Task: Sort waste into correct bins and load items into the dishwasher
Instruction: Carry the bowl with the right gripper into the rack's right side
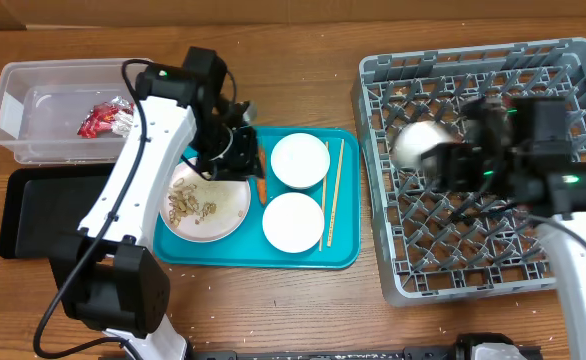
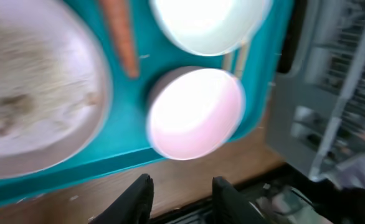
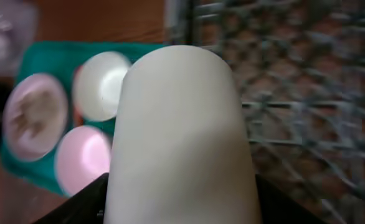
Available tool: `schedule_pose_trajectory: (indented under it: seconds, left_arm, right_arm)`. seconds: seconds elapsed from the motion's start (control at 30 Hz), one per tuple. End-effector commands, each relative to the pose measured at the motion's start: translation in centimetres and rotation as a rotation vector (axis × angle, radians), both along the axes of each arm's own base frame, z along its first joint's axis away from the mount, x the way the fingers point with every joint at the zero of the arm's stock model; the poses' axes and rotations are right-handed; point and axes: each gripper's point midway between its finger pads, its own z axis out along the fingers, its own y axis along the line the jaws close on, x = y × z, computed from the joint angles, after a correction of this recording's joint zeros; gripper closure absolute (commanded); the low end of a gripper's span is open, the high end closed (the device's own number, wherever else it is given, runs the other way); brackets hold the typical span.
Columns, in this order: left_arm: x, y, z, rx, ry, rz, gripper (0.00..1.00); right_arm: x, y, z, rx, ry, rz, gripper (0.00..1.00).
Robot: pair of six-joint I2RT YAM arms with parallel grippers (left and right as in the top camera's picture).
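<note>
The rack's empty near-corner wires lie below my right gripper and to its right in the overhead view. Next, my right gripper carries the cup [image 1: 418,145] across to them, lowers and releases it.
My left gripper [image 1: 235,150] [image 2: 181,194] hangs open and empty over the teal tray, beside the small orange carrot [image 1: 261,186] [image 2: 120,34]. A round white plate [image 1: 206,203] [image 2: 33,93] carries beige scraps. Next to it lie a white bowl [image 1: 300,160] [image 2: 207,22], a pale pink bowl [image 1: 293,221] [image 2: 195,112] and wooden chopsticks [image 1: 332,190]. My right gripper [image 1: 443,155] [image 3: 182,208] is shut on a white cup [image 1: 418,145] [image 3: 182,130], held over the grey dish rack [image 1: 493,250] [image 3: 307,93]. Red and silver wrappers [image 1: 103,118] lie in the clear tub [image 1: 33,80].
The shallow black tray [image 1: 33,215] sits in front of the clear tub at the far left. The teal serving tray [image 1: 345,250] lies between the bins and the rack. Brown table surface shows along the front edge.
</note>
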Motion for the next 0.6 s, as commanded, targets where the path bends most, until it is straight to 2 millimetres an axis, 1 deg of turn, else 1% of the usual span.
schedule_pose_trajectory:
  seconds: [0.0,0.03,0.07,0.13,0.2,0.33,0.37,0.47,0.57]
  left_arm:
    - [0.4,3.1,-0.2,0.177,-0.037,0.030,0.67]
    - [0.4,3.4,-0.3,0.193,-0.040,0.030,0.67]
    - [0.5,3.4,-0.3,0.199,-0.044,0.031,0.67]
    - [0.8,3.5,-0.3,0.203,-0.054,0.032,0.67]
    - [1.0,3.5,-0.3,0.204,-0.062,0.036,0.67]
    - [1.0,3.5,-0.3,0.204,-0.063,0.036,0.67]
    - [1.0,3.5,-0.3,0.204,-0.063,0.036,0.67]
    - [1.0,3.5,-0.3,0.204,-0.064,0.036,0.67]
    - [1.0,3.5,-0.3,0.204,-0.065,0.037,0.67]
  right_arm:
    - [0.3,-9.4,2.8,-0.178,-0.026,-0.397,0.65]
    - [0.0,-11.0,3.0,-0.186,-0.021,-0.448,0.59]
    - [-0.4,-12.5,2.9,-0.187,-0.014,-0.496,0.58]
    - [-1.5,-15.2,2.5,-0.187,0.020,-0.588,0.59]
    - [-3.8,-19.3,0.9,-0.159,0.112,-0.764,0.63]
    - [-6.0,-22.9,-1.3,-0.123,0.220,-0.906,0.63]
    - [-6.7,-24.1,-2.5,-0.101,0.275,-0.959,0.63]
    - [-7.5,-24.8,-4.4,-0.066,0.364,-0.994,0.63]
    - [-7.7,-24.4,-6.0,-0.034,0.441,-0.981,0.63]
